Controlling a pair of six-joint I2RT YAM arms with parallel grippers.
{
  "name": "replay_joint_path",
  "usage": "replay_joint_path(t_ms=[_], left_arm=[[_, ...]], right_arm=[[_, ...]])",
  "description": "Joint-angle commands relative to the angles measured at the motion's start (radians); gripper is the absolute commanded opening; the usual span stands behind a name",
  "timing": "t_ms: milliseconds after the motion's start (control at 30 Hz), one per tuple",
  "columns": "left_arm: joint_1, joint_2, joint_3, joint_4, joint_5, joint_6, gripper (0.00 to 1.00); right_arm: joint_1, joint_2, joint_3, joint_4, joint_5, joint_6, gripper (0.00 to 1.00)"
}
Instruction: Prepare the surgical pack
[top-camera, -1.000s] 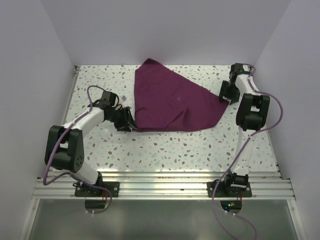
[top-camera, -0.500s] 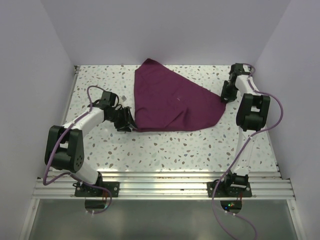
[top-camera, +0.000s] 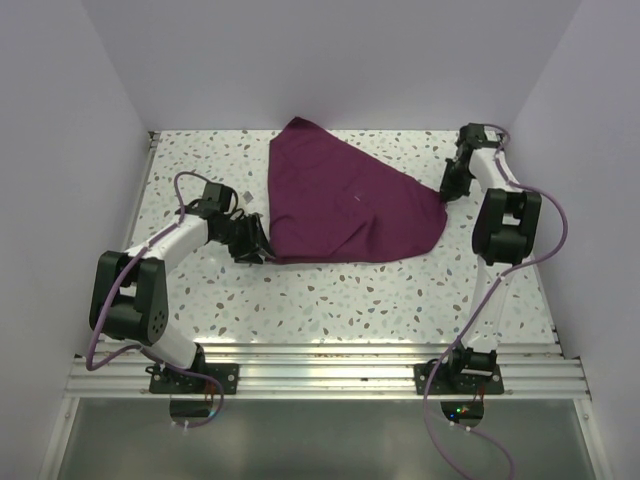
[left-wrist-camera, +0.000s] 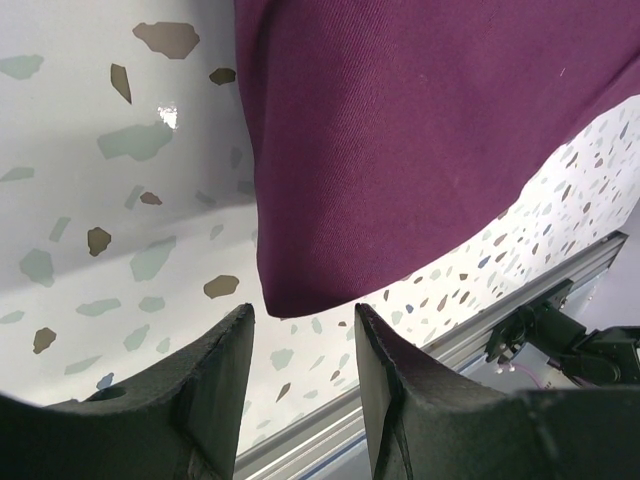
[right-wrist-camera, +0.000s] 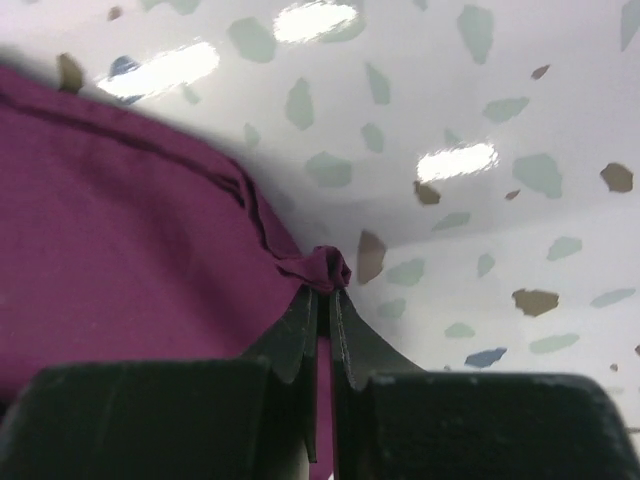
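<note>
My right gripper will carry the pinched corner of the cloth across to the cloth's opposite edge, to the left in the top view, and then release it, because that corner still sticks out.
The surgical pack shows only as a deep-maroon cloth (top-camera: 345, 205) lying folded in a rough triangle on the speckled table (top-camera: 200, 160); no tray or instruments are visible. My right gripper (top-camera: 447, 192) sits at the cloth's right corner. In the right wrist view the gripper (right-wrist-camera: 322, 292) is shut, with a bunched tip of the cloth (right-wrist-camera: 130, 250) pinched between its fingertips. My left gripper (top-camera: 258, 247) rests at the cloth's near-left corner. In the left wrist view it (left-wrist-camera: 300, 315) stands open, and the rounded corner of the cloth (left-wrist-camera: 420, 130) lies just beyond the fingertips, not between them.
White walls close in the table at the back and on both sides. An aluminium rail (top-camera: 320, 365) carrying both arm bases runs along the near edge, and the rail (left-wrist-camera: 560, 275) also shows in the left wrist view. Purple cables loop beside each arm.
The right gripper has closed on the cloth's right corner and shifted slightly toward the back. The left arm is unchanged, but the cloth's right corner has been drawn in a little to the left.
</note>
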Motion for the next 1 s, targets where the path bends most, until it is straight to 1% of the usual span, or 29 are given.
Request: replay_joint_path(t_ms=[0,67,200,300,367,500,600,733,967], left_arm=[[-0.004,0.000,0.016,0.012,0.014,0.014,0.49],[-0.004,0.005,0.027,0.001,-0.007,0.023,0.49],[-0.004,-0.009,0.045,-0.030,-0.079,0.038,0.48],[-0.003,-0.023,0.054,-0.046,-0.125,0.044,0.48],[-0.003,-0.027,0.053,-0.047,-0.131,0.046,0.47],[-0.003,-0.027,0.048,-0.034,-0.136,0.035,0.47],[-0.003,-0.026,0.048,-0.024,-0.127,0.029,0.47],[-0.004,-0.033,0.038,-0.017,-0.128,0.023,0.47],[-0.004,-0.026,0.013,0.007,-0.125,0.006,0.47]], right_arm=[[0.061,-0.126,0.046,-0.060,-0.017,0.020,0.00],[0.097,-0.137,0.094,-0.102,-0.019,0.034,0.00],[0.217,-0.155,0.198,-0.178,-0.062,0.078,0.00],[0.277,-0.155,0.278,-0.197,-0.105,0.119,0.00],[0.333,-0.152,0.335,-0.211,-0.114,0.161,0.00],[0.429,-0.152,0.376,-0.165,-0.189,0.244,0.00],[0.492,-0.134,0.418,-0.118,-0.210,0.284,0.00],[0.552,-0.091,0.496,-0.088,-0.229,0.330,0.00],[0.641,-0.057,0.545,0.001,-0.264,0.403,0.00]])
